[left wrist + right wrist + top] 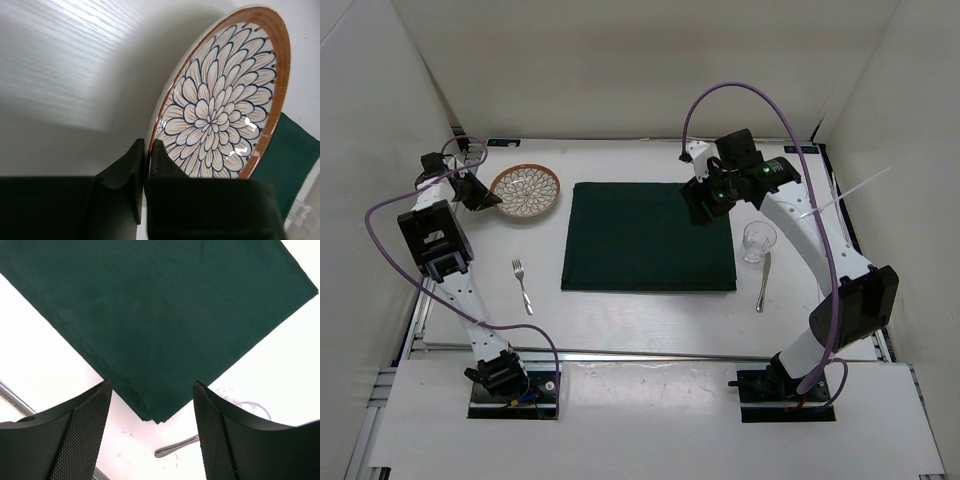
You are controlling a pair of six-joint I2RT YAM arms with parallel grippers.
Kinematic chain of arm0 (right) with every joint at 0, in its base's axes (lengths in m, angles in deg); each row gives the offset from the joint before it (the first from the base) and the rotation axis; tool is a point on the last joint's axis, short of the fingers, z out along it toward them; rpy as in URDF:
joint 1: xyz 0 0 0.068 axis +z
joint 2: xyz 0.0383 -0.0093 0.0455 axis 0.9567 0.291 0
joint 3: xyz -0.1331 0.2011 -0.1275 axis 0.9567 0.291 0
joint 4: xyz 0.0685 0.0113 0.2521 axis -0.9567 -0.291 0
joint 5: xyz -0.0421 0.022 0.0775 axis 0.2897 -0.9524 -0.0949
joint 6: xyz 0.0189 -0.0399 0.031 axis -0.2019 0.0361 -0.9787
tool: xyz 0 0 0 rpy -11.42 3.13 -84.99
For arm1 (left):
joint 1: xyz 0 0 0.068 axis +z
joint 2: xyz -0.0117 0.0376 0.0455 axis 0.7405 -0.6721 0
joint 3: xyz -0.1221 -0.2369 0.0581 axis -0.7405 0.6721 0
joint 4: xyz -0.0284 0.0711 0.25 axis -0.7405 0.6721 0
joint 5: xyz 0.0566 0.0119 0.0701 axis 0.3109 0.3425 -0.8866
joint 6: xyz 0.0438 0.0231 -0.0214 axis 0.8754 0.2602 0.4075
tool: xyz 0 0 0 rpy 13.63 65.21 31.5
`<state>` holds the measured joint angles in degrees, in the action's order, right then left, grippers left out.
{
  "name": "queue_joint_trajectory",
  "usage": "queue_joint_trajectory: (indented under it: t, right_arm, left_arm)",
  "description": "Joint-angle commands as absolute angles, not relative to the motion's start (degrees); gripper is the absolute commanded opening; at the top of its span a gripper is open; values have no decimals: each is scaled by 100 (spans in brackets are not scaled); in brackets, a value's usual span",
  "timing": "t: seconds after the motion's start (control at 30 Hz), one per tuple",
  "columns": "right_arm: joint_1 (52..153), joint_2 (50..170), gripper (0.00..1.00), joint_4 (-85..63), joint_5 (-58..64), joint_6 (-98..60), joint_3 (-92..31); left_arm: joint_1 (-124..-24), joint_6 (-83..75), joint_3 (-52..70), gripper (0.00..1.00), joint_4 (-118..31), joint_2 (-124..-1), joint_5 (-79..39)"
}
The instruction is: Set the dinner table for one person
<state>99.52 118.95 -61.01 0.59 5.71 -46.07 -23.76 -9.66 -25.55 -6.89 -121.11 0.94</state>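
Observation:
My left gripper will carry the plate (526,190) to the right in the top view next and let go of it there, on the mat's bare middle.
A flower-patterned plate (526,190) with a brown rim is held tilted above the white dinner table (640,315) at the far left. My left gripper (485,197) is shut on the plate's left rim; in the left wrist view the fingers (159,162) pinch the plate (220,105) edge. A dark green mat (649,236) lies in the middle. My right gripper (702,208) hangs open and empty above the mat's far right corner, which shows in the right wrist view (160,315). A fork (523,285) lies left of the mat. A clear glass (758,241) and a knife (762,281) lie to its right.
White walls close in the table on the left, back and right. The knife's handle end (175,446) shows between my right fingers. Purple cables loop off both arms. A metal rail (640,352) runs along the table's near edge.

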Motion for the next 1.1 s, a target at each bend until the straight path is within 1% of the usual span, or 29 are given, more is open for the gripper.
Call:
queue_joint_trajectory:
  t: [0.0, 0.1, 0.13, 0.3, 0.33, 0.37, 0.4, 0.6, 0.73, 0.83, 0.93, 0.97, 1.07]
  right_arm:
    - [9980, 11863, 70, -6109, 191, 565, -4647]
    - [9980, 11810, 68, -5996, 314, 566, -4516]
    - [9980, 11810, 68, -5995, 314, 566, -4446]
    - [9796, 11810, 68, -5890, 314, 566, -4340]
    - [9796, 11749, 74, -5890, 314, 566, -4340]
    - [9726, 11748, 82, -5837, 384, 566, -4340]
    - [9664, 11688, 100, -5837, 385, 566, -4340]
    - [9479, 11486, 100, -5837, 385, 513, -4392]
    - [9182, 11151, 100, -5662, 437, 513, -3999]
    - [9014, 10791, 100, -5539, 489, 618, -3769]
    - [8803, 10448, 100, -5459, 490, 679, -3488]
    - [8742, 10387, 100, -5459, 551, 680, -3487]
    - [8575, 10080, 100, -5459, 621, 741, -3434]
  left_arm:
    - [-2370, -781, -2347, 10, -623, -12256, 54]
    - [-2299, -570, -2180, 10, -807, -12045, 1074]
    - [-2238, -570, -2180, 10, -808, -11966, 1591]
    - [-2184, -500, -1969, 10, -861, -11369, 2280]
    - [-2184, -499, -1899, 10, -861, -11255, 2421]
    - [-2184, -421, -1829, 10, -861, -11019, 2614]
    - [-2184, -420, -1828, 10, -861, -10895, 2668]
    - [-2184, -420, -1565, 10, -861, -10061, 3020]
    - [-2307, -420, -1284, 10, -861, -9488, 3204]
    - [-2640, -315, -941, 10, -861, -9015, 3204]
    - [-3272, -148, -563, 10, -861, -8697, 3037]
    - [-3657, -87, -493, 10, -861, -8696, 2968]
    - [-4239, -86, -439, 10, -861, -8696, 2739]
